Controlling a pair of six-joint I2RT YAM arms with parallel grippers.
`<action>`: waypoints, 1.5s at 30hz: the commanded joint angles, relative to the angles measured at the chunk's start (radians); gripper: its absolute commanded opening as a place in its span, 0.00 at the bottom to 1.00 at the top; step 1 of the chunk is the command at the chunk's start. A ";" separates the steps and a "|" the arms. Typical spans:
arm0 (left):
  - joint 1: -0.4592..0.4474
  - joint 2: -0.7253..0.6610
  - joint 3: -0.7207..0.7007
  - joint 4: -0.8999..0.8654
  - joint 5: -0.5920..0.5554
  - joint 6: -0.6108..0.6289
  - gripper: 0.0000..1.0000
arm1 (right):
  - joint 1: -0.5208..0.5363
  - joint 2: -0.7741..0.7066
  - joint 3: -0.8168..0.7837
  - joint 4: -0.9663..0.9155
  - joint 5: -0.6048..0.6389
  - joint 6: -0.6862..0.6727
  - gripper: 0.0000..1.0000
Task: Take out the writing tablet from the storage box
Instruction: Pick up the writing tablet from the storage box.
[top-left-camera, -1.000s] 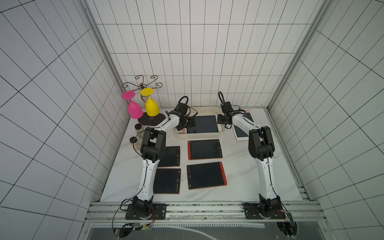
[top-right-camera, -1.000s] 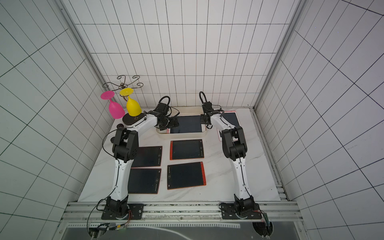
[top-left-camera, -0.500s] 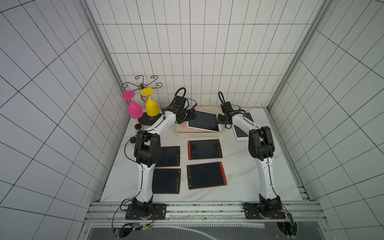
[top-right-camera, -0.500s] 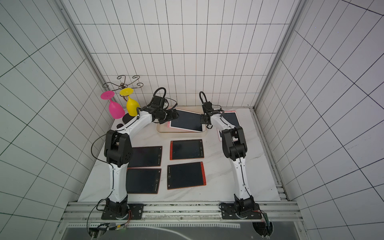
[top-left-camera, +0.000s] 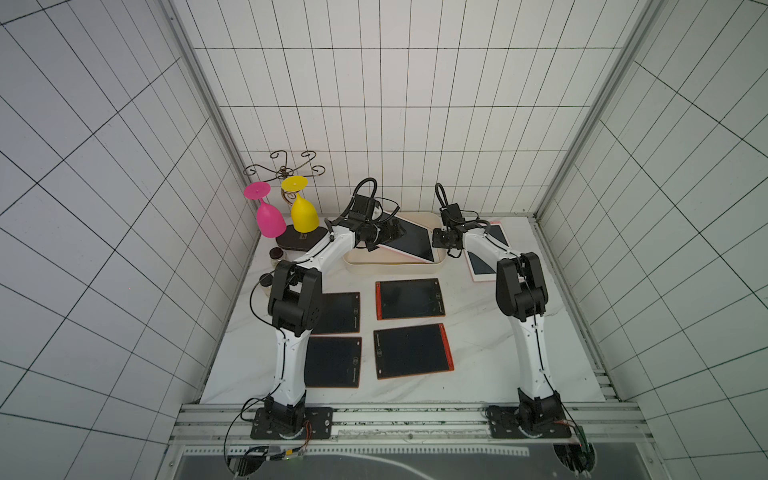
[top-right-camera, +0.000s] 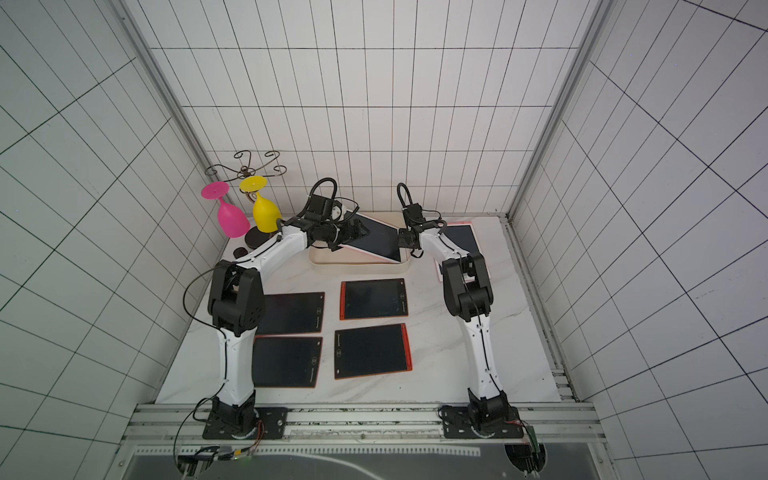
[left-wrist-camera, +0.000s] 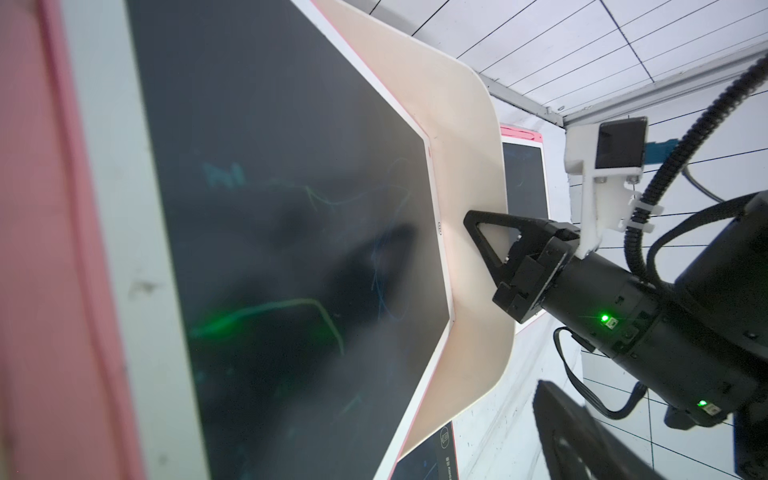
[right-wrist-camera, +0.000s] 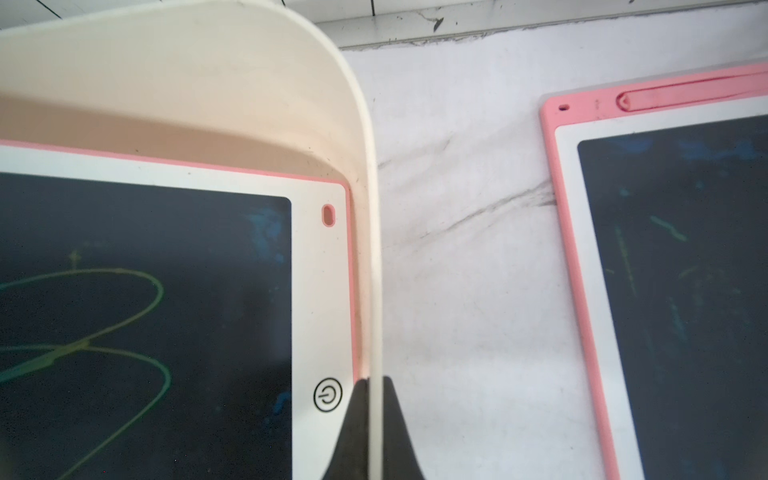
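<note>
My left gripper moves toward the goblets next and closes on the tablet's raised pink edge (left-wrist-camera: 72, 240), since that edge lies on the goblets' side of its fingers.
The cream storage box (top-left-camera: 390, 268) stands at the back of the table. In it a pink-and-white writing tablet (top-left-camera: 411, 239) with a dark screen tilts steeply, its left end raised and its right end low against the box's right wall. My left gripper (top-left-camera: 390, 233) stands open at that raised end, and the tablet leans on it. In the left wrist view the tablet (left-wrist-camera: 291, 208) fills the picture and hides one of my left fingers. My right gripper (right-wrist-camera: 375, 380) is shut on the box's right wall (right-wrist-camera: 376, 249), one finger inside and one outside.
A second pink tablet (top-left-camera: 486, 253) lies flat right of the box, under my right forearm. Several orange-framed black tablets (top-left-camera: 409, 299) lie in front of the box. Upside-down pink (top-left-camera: 269, 218) and yellow (top-left-camera: 303, 214) goblets and small jars (top-left-camera: 275, 253) stand at the back left.
The tablet lay flat in the box; its left end has risen with my left gripper to a steep tilt. My right gripper has stayed clamped on the box wall.
</note>
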 joint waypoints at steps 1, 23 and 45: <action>0.009 -0.042 -0.006 0.028 0.020 -0.002 0.97 | 0.023 0.048 0.053 -0.019 -0.055 0.020 0.00; 0.049 -0.081 -0.014 -0.050 -0.031 0.058 0.60 | 0.020 0.048 0.050 -0.019 -0.046 0.019 0.00; 0.052 -0.176 0.000 -0.059 -0.046 0.034 0.00 | 0.013 0.047 0.042 -0.019 -0.043 0.021 0.00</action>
